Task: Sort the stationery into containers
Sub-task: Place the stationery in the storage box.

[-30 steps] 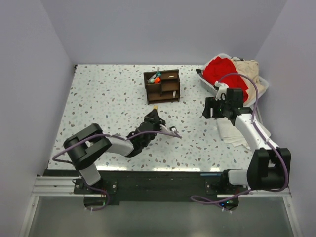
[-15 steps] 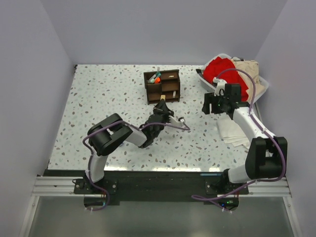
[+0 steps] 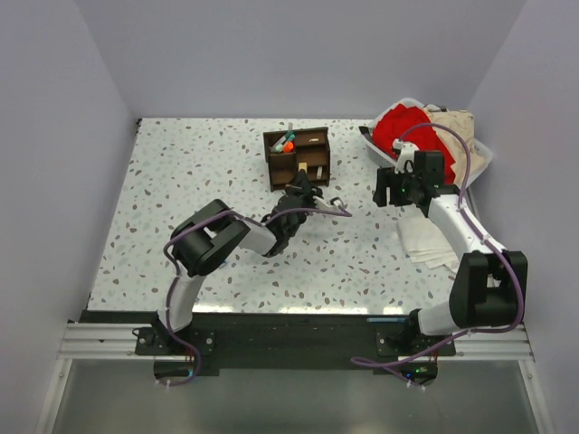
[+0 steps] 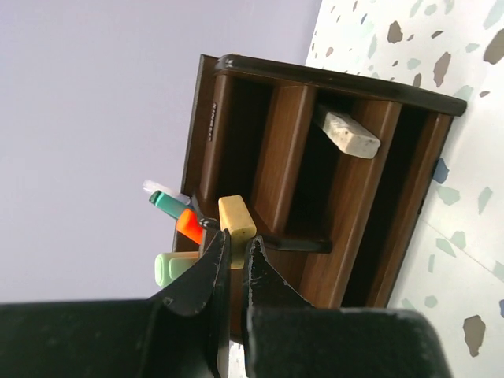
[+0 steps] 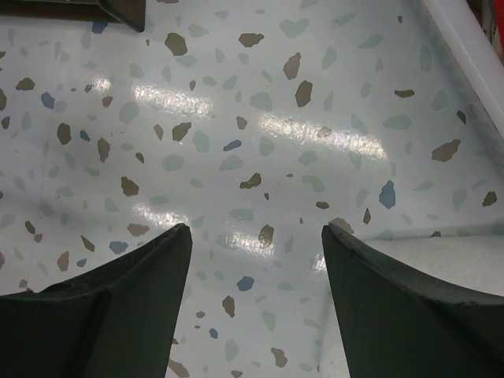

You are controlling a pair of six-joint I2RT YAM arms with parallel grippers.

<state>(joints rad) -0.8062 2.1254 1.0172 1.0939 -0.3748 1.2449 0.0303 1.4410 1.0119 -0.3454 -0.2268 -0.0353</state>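
Observation:
An eraser is already in the cubby, so my left gripper will next move down and push outward into the space beside the speckled eraser to release the tan one.
The dark brown wooden organiser stands at the back middle of the table, with markers sticking out of its rear left cubby. My left gripper is right in front of it, shut on a tan eraser that pokes out past the fingertips. In the left wrist view the left gripper holds the eraser before the organiser. A second speckled eraser lies in one cubby. A teal marker, an orange cap and a pale green cap show behind. My right gripper is open over bare table.
A white basket of red and beige cloth sits at the back right, its wall close to the right gripper. A white folded cloth lies under the right arm. The organiser's corner shows at the top left of the right wrist view.
The left arm has reached forward from mid-table to the organiser's front, carrying the eraser. The right gripper has shifted slightly back towards the basket, still open.

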